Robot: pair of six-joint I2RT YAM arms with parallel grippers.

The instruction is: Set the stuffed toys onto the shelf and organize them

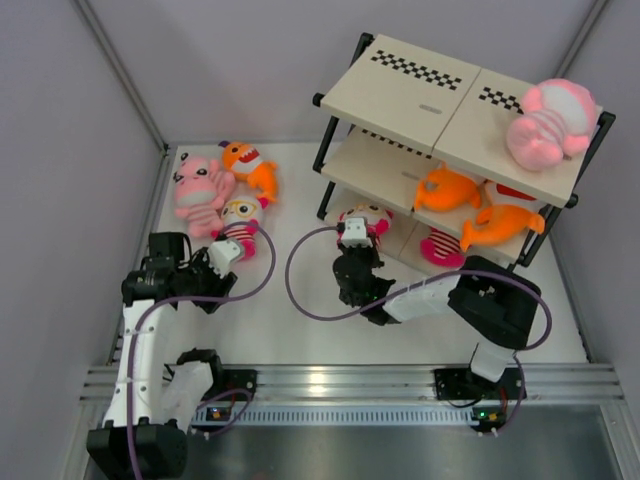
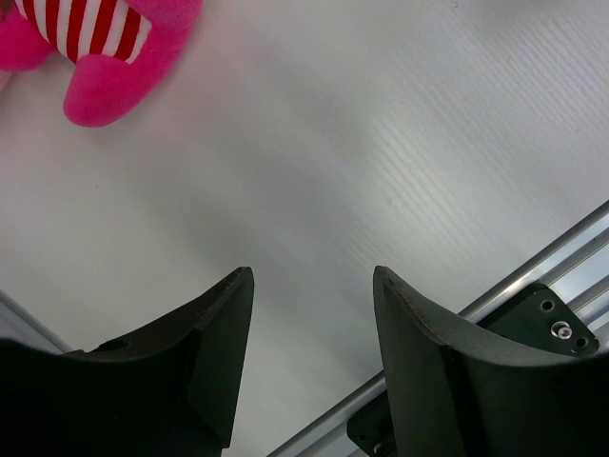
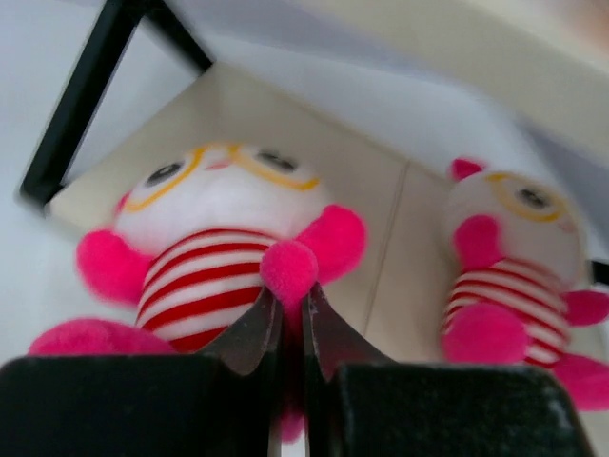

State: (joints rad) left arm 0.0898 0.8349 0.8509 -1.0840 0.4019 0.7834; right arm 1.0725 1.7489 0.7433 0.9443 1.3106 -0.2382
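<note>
My right gripper turns and carries the held plush along the bottom board beside the second magenta plush next, since empty board parts them.
The shelf (image 1: 415,90) stands at the back right. A pale-pink striped plush (image 1: 545,125) lies on its top board. Two orange fish (image 1: 450,188) lie on the middle board and a small magenta plush (image 1: 440,248) on the bottom board. My right gripper (image 3: 292,290) is shut on a pink limb of another magenta striped plush (image 3: 228,238), held at the bottom board's left end (image 1: 360,225). On the table at the left lie a pale-pink plush (image 1: 200,190), an orange fish (image 1: 250,165) and a magenta plush (image 1: 240,222). My left gripper (image 2: 309,276) is open and empty just beside that plush (image 2: 105,57).
The shelf's black corner post (image 3: 86,105) stands left of the held plush. The second magenta plush (image 3: 519,257) sits to its right on the same board. An aluminium rail (image 2: 533,276) runs along the table's near edge. Purple cables loop over the table (image 1: 300,290).
</note>
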